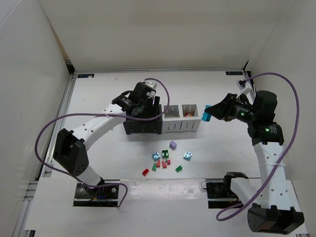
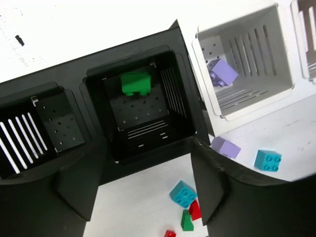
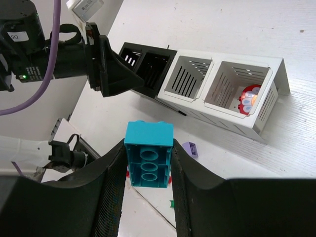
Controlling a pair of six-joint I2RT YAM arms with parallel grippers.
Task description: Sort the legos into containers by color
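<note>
I'll next move my right gripper far left in the top view, past the white containers, lower it to the empty black container and release the light blue lego.
My right gripper is shut on a light blue lego and holds it in the air, to the right of the two white containers. My left gripper hovers open and empty over the right one of the two black containers, where a green lego lies. A lilac lego lies in the left white container. A red toy with pale spots lies in the right white container. Several loose legos lie on the table in front of the containers.
The loose pile holds light blue, red, green and lilac bricks. White walls close in the table at the back and on both sides. Purple cables loop from both arms.
</note>
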